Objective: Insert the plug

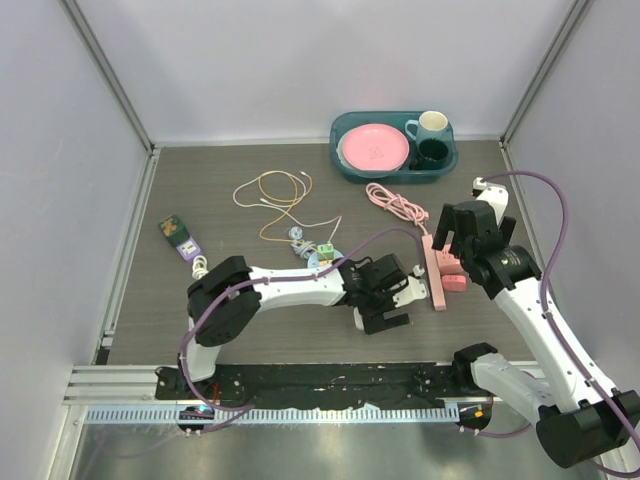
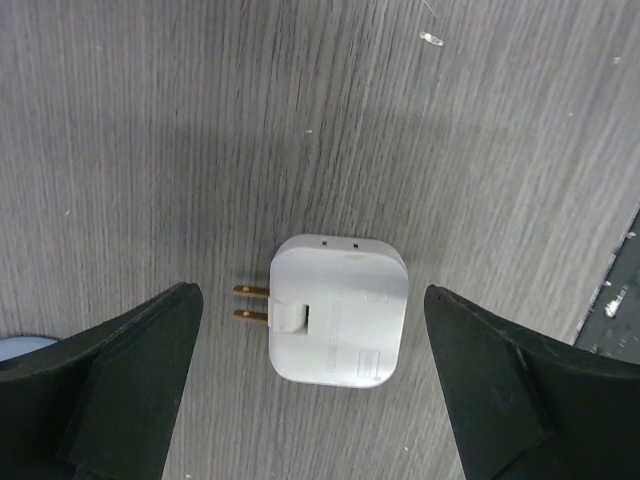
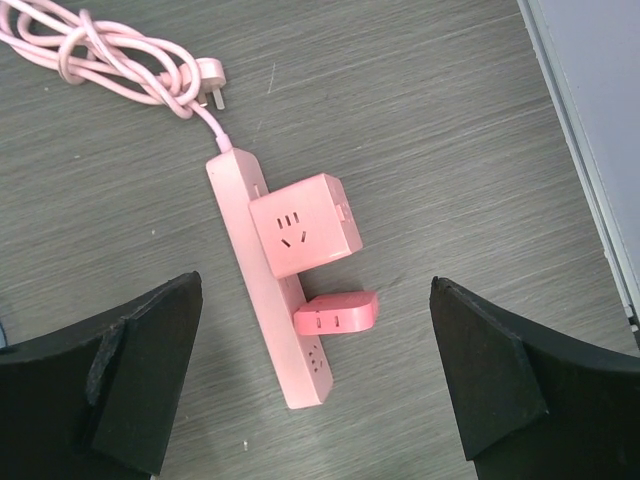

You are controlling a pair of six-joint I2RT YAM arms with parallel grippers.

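My left gripper will next move down around the white plug's body [image 1: 358, 318] [image 2: 338, 312] with fingers still open, since it lies flat on the tabletop below, between both fingers.
A white plug [image 2: 335, 312] lies flat on the grey wood table, its two brass prongs [image 2: 250, 303] pointing left in the left wrist view. My left gripper [image 2: 308, 291] is open and empty above it, with one finger on each side of the plug. In the top view the plug [image 1: 413, 290] lies just left of the pink power strip [image 1: 437, 275]. My right gripper [image 3: 315, 283] is open and empty above the strip [image 3: 262, 280]. The strip carries a pink cube adapter [image 3: 303, 222] and a darker pink adapter [image 3: 337, 312].
The strip's pink cable [image 1: 395, 203] lies coiled behind it. A teal tray [image 1: 345, 165] with a pink plate and two mugs stands at the back. Loose orange and white cables [image 1: 275, 200], small coloured chargers [image 1: 308, 250] and a green-purple charger [image 1: 180, 237] lie to the left.
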